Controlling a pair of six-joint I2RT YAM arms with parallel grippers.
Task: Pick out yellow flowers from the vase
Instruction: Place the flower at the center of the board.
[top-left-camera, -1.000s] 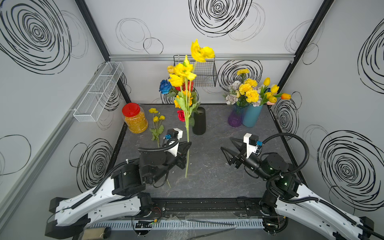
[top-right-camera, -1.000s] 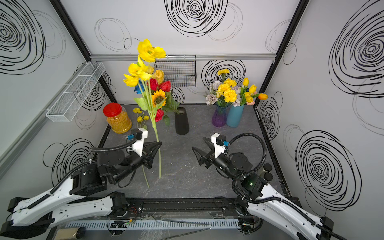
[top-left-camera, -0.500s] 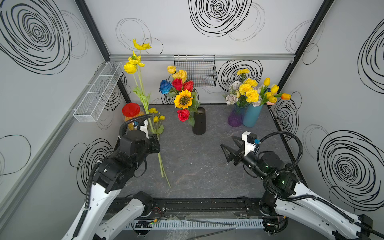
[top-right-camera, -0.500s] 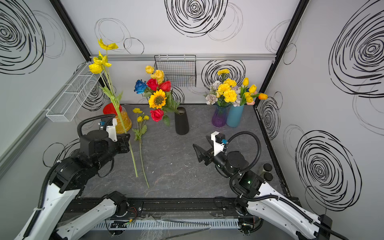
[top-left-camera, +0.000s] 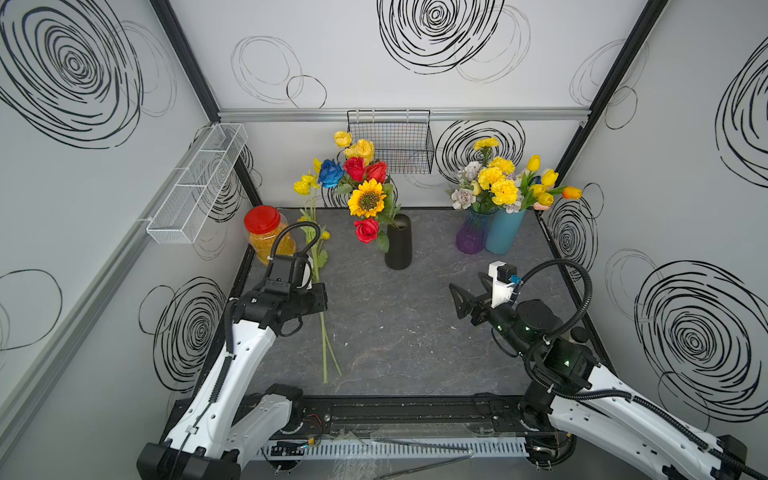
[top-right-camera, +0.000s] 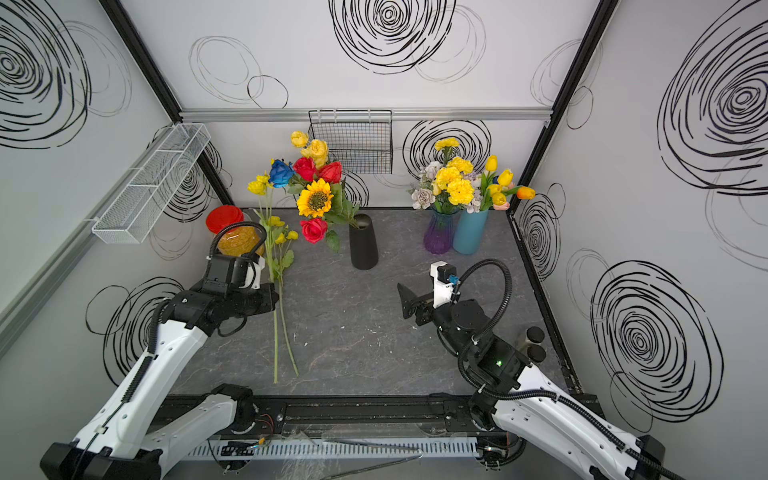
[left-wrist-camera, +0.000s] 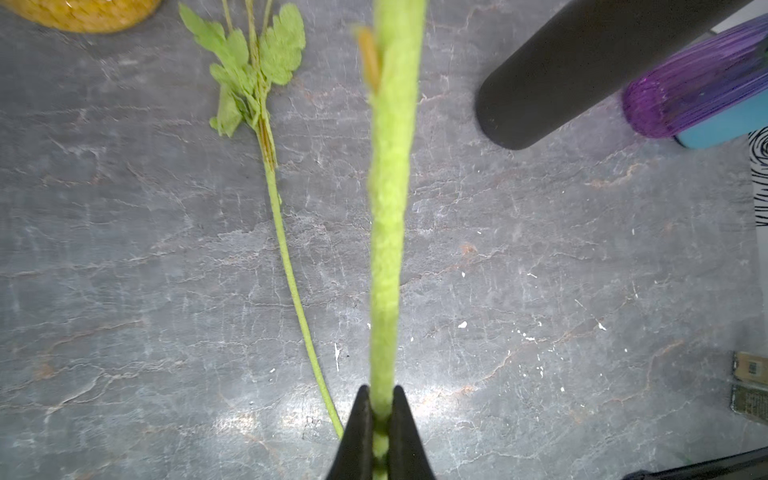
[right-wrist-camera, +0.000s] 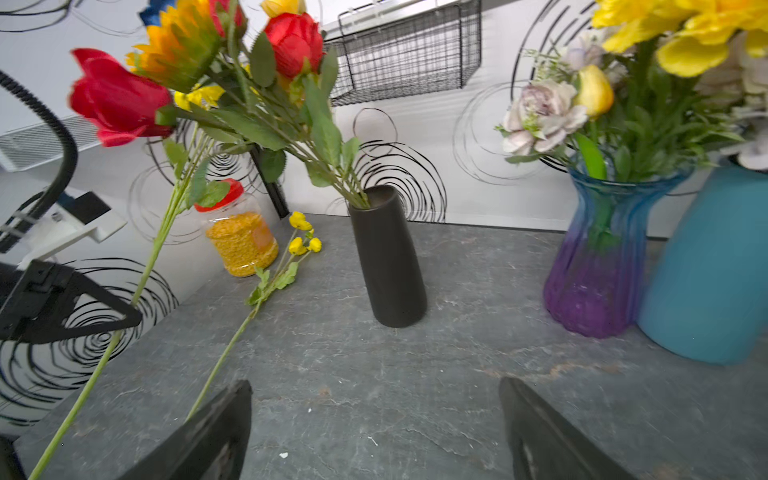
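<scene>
My left gripper should next lower the tilted stem it holds beside the flat yellow flower and let go, because bare tabletop is below, between that flower and the black vase (top-left-camera: 398, 245).
The black vase (top-left-camera: 398, 245) (top-right-camera: 363, 245) stands at mid-back and holds a sunflower (top-left-camera: 367, 198), yellow roses (top-left-camera: 359, 147), and red and blue roses. My left gripper (top-left-camera: 319, 297) (left-wrist-camera: 381, 392) is shut on the green stem (left-wrist-camera: 390, 208) of a yellow flower (top-left-camera: 305, 185) (top-right-camera: 257, 187). That flower is tilted, with its blooms raised toward the back left. A second yellow flower (top-left-camera: 325, 235) (left-wrist-camera: 286, 249) lies flat on the table beside it. My right gripper (top-left-camera: 465, 299) (right-wrist-camera: 374, 386) hangs open and holds nothing, facing the vase (right-wrist-camera: 388, 257).
A red-lidded jar (top-left-camera: 266, 237) stands at the back left. A purple vase (top-left-camera: 471, 235) and a blue vase (top-left-camera: 503, 230), both holding yellow and pale blooms, stand at the back right. A wire basket (top-left-camera: 390, 141) and a white mesh shelf (top-left-camera: 197, 183) hang on the walls.
My left arm swung the held yellow flower from the middle to the left and lowered it beside the lying stem. My right gripper opened wider.
</scene>
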